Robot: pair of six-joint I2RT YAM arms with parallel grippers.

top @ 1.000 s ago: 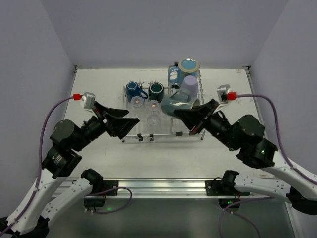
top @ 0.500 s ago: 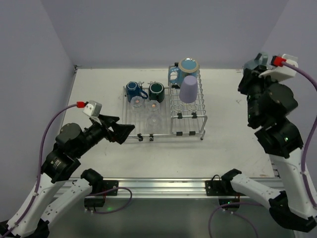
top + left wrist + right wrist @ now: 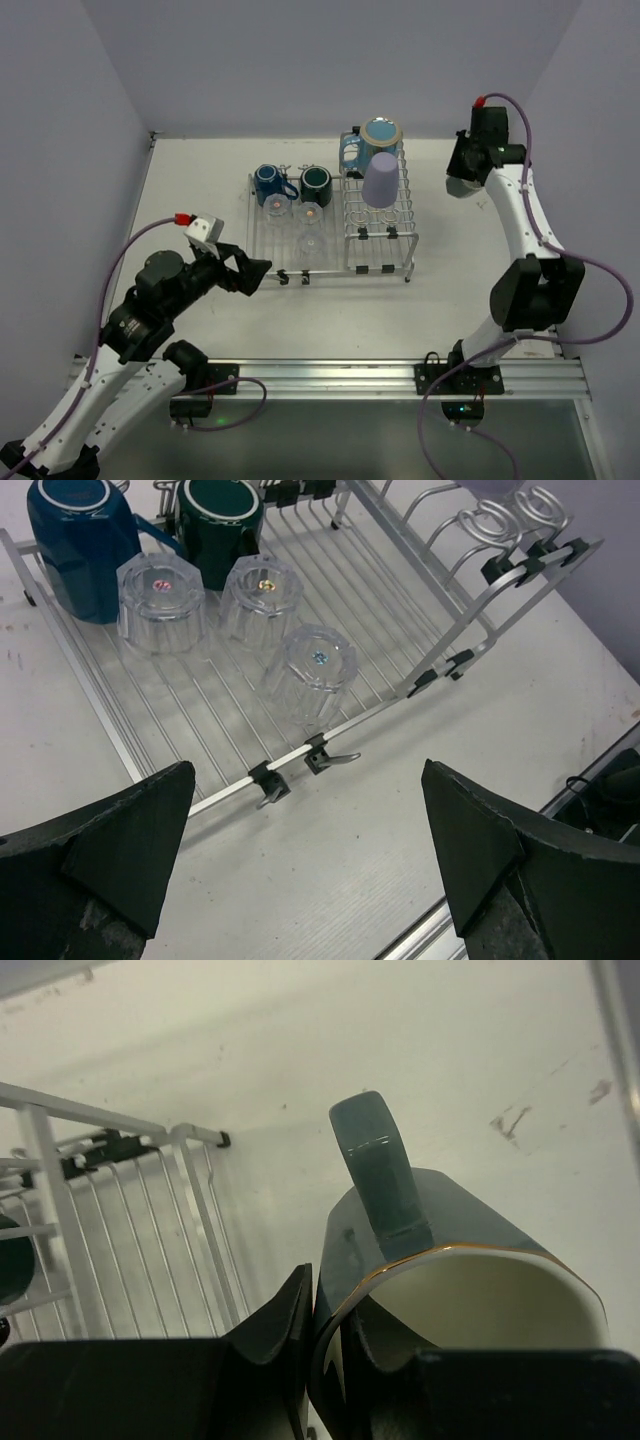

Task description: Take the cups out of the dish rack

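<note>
The grey-green mug (image 3: 470, 1230) should stand beside the part of the rack with tines, because the white tabletop is bare there. My right gripper will move down and toward the rack next to put it there.
The silver wire dish rack (image 3: 330, 262) holds a blue mug (image 3: 267, 183), a dark green mug (image 3: 316, 183) and three upturned clear glasses (image 3: 309, 213) on its flat part. A light-blue mug (image 3: 377, 138) and a lavender tumbler (image 3: 381, 180) stand on its tined part. My right gripper (image 3: 462, 180) is right of the rack, shut on the rim of a grey-green mug (image 3: 470, 1230), one finger inside. My left gripper (image 3: 252, 272) is open and empty at the rack's near left corner. The left wrist view shows the glasses (image 3: 308, 675) just ahead of it.
White walls close in the table at the back and both sides. The metal rail (image 3: 330, 378) with the arm bases runs along the near edge. Bare white tabletop (image 3: 450, 290) lies right of and in front of the rack.
My right arm has carried the grey-green mug off the rack, down and out to the far right side. My left arm has drawn back toward the near left, still open.
</note>
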